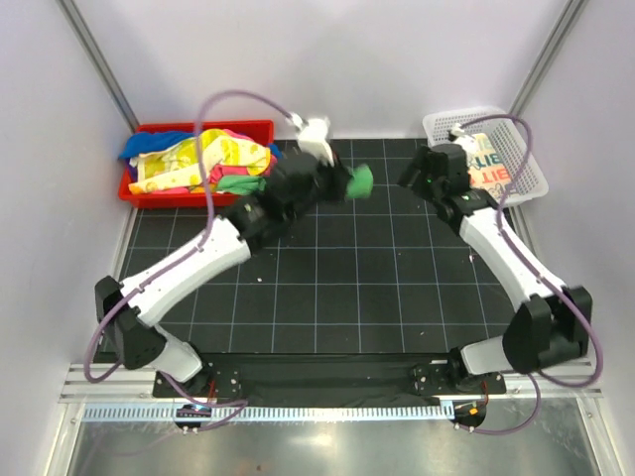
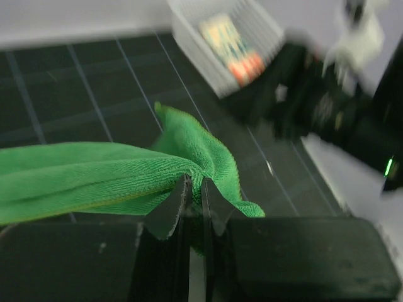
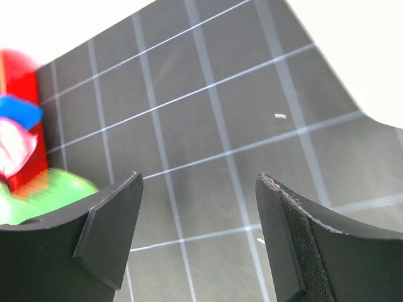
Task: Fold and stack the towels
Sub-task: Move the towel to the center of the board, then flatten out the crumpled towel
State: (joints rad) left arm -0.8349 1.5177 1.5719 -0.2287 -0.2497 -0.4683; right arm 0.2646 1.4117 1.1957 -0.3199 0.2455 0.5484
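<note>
My left gripper holds the green towel (image 1: 359,181) and will next move back and down to let go of it over the mat's near edge, because that bare edge is below and back from it.
My left gripper (image 2: 194,182) is shut on a plain green towel (image 2: 94,176), which bunches around its tips; from above the same green towel (image 1: 359,181) hangs off the left gripper (image 1: 342,183) over the back middle of the mat. A heap of coloured towels (image 1: 203,164) fills the red tray (image 1: 253,130) at the back left. A cream towel with printed letters (image 1: 491,164) lies in the white mesh basket (image 1: 536,177) at the back right. My right gripper (image 3: 199,189) is open over bare mat, and from above the right gripper (image 1: 409,177) sits just left of the basket.
The black gridded mat (image 1: 327,288) covers the table between the arms. Pale walls enclose the back and both sides. The green towel (image 3: 44,198) and red tray (image 3: 22,126) blur at the left edge of the right wrist view.
</note>
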